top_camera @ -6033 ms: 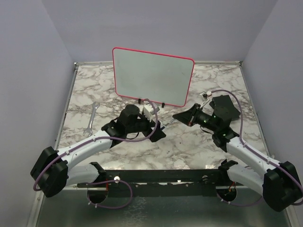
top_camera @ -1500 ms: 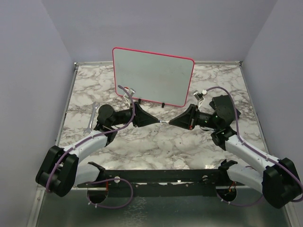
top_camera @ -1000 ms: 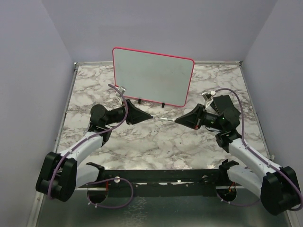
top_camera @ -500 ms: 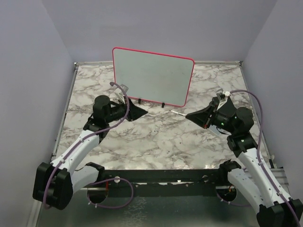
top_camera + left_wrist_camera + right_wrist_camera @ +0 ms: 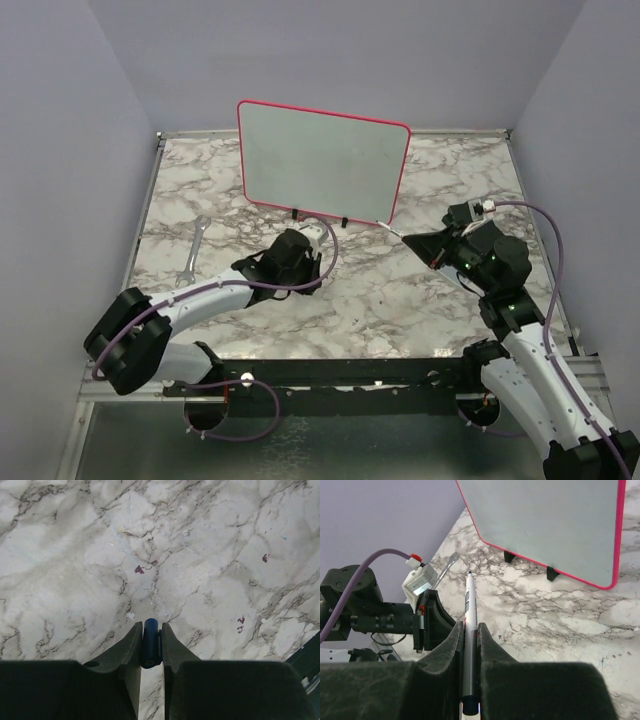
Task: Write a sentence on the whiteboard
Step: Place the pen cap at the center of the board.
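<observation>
The blue marker cap (image 5: 150, 645) goes down to the bare marble below my left gripper next and is released there, since the marker's tip is already uncovered.
The whiteboard (image 5: 322, 163) stands upright on two black feet at the back of the table, with a pink-red frame; its face is blank and no sentence shows on it. My right gripper (image 5: 414, 241) is shut on a white and grey marker (image 5: 391, 230), whose tip points at the board's lower right corner, just short of it. In the right wrist view the marker (image 5: 469, 597) sticks out forward between the fingers (image 5: 468, 627), with the whiteboard (image 5: 545, 525) above right. My left gripper (image 5: 150, 630) points down at the marble, shut on a blue marker cap (image 5: 150, 645).
A metal wrench (image 5: 193, 252) lies on the left of the marble table (image 5: 380, 300); the wrench (image 5: 447, 565) also shows past the left arm (image 5: 370, 610) in the right wrist view. Grey walls close in the back and both sides.
The grippers have drawn apart from the table's centre. My left arm folded and turned its gripper down over the marble. My right gripper carried the marker up toward the board's lower right corner.
</observation>
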